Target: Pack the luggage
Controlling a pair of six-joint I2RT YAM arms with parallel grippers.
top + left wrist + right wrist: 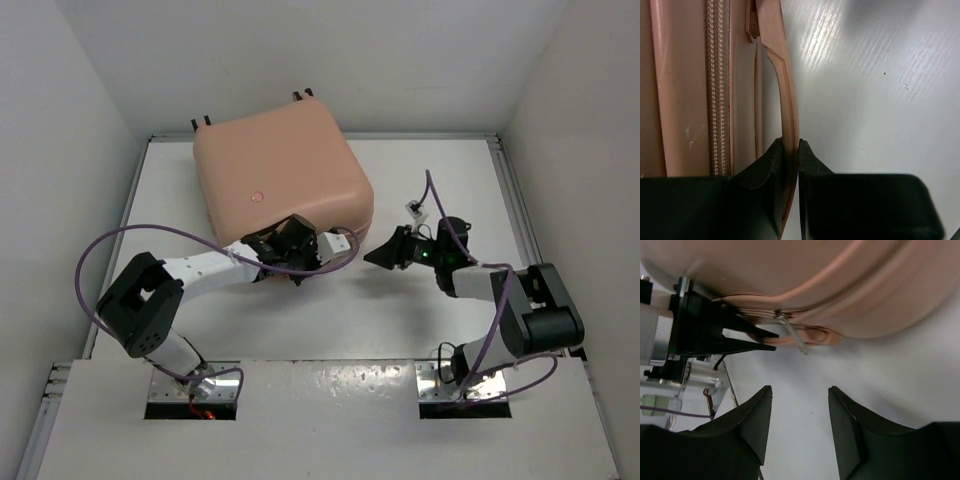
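The zipper pull beside the thin pink handle (pixel 787 100) hangs ungripped. My left gripper should keep hold of the handle, pull it to the left in the top view, and then release it.
The salmon-pink luggage (pixel 280 170) lies closed on the white table, its wheels toward the far wall. My left gripper (pixel 288 240) is at its near side, shut on the luggage's thin pink handle (pixel 787 100), which runs between the two black fingers (pixel 791 145). The zipper (pixel 717 90) runs alongside the handle. My right gripper (pixel 378 256) hovers over bare table just right of the luggage's near corner, open with nothing between its fingers (pixel 800 392). In the right wrist view a metal zipper pull (pixel 792 335) hangs from the shell (pixel 815 280), beside the left gripper's tips (pixel 765 340).
White walls enclose the table on the left, back and right. A purple cable (pixel 100 250) loops out from the left arm. Bare tabletop (pixel 440 170) lies to the right of the luggage. The arm bases sit on a plate (pixel 320 400) at the near edge.
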